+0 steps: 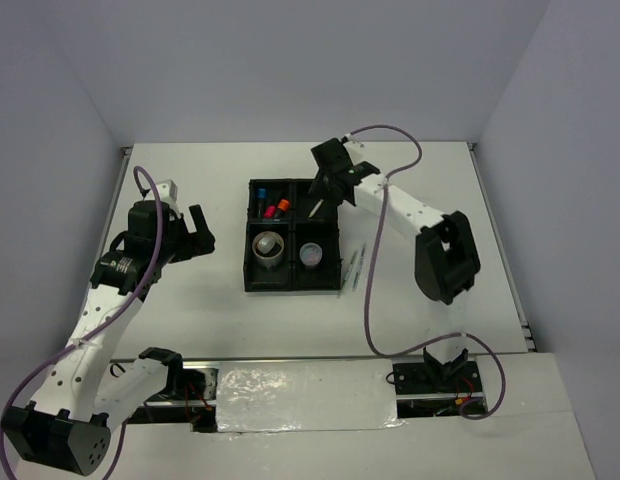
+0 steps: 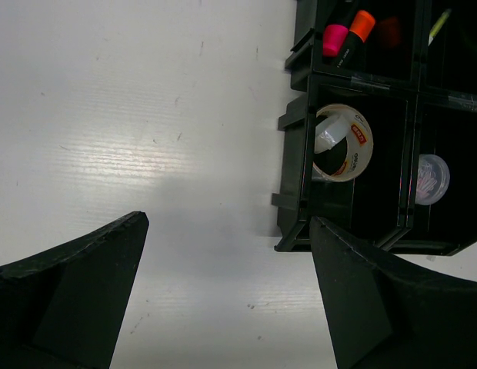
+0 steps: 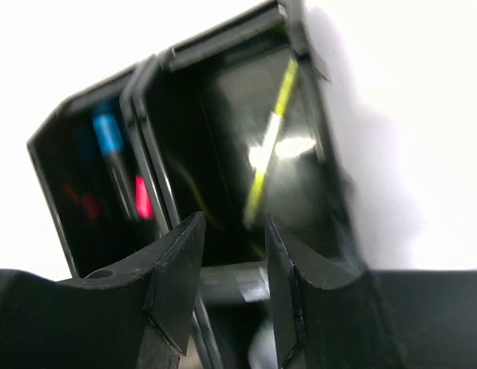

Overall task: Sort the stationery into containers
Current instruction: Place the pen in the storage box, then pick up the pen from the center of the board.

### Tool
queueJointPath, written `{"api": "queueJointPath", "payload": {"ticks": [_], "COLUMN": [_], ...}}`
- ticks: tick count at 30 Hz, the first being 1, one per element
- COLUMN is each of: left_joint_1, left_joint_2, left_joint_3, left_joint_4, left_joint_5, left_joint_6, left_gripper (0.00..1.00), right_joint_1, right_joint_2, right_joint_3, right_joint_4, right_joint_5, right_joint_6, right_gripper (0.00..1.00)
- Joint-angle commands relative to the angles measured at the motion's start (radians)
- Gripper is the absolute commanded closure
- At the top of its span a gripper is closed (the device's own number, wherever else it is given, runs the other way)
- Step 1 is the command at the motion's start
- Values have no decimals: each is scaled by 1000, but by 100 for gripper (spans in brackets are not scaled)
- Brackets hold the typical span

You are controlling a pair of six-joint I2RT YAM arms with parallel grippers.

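The clear blue pen farther from the tray still lies on the tabletop, so the robot's right gripper needs to move back off the tray and down onto that pen.
The black four-compartment tray (image 1: 332, 262) sits mid-table. Its back left compartment holds the blue (image 1: 262, 208), pink (image 2: 335, 38) and orange-capped (image 2: 362, 24) sticks. The front left holds the tape ring (image 1: 269, 246), the front right the round clear tub (image 1: 310, 254). The thin yellow pen (image 3: 273, 131) lies in the back right compartment. My right gripper (image 1: 325, 192) hovers over that compartment, open and empty (image 3: 235, 231), with the pen beyond its tips. My left gripper (image 1: 195, 235) is open and empty over bare table, left of the tray (image 2: 227, 223). Two clear pens (image 1: 355, 265), one green and one blue, lie right of the tray.
The tray's left wall (image 2: 292, 177) is close to my left gripper's right finger (image 2: 361, 300). White walls enclose the table on three sides. The right arm's purple cable (image 1: 375, 260) hangs over the table beside the clear pens.
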Motion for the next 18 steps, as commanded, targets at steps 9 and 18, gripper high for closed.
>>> {"api": "queueJointPath", "payload": {"ticks": [9,18], "left_joint_1": [5,5], "left_joint_2": [-28,-19], "left_joint_3": [1,-1], "left_joint_4": [29,31], "left_joint_5": [10,11], "left_joint_6": [26,28], "left_gripper": [1,1], "right_joint_1": [-4,-20], "right_joint_2": [-504,-416], "right_joint_3": [-566,-679], "right_joint_4": [48,55], "right_joint_5": [128,85], "right_joint_6": [-162,-156], "right_gripper": [55,59]}}
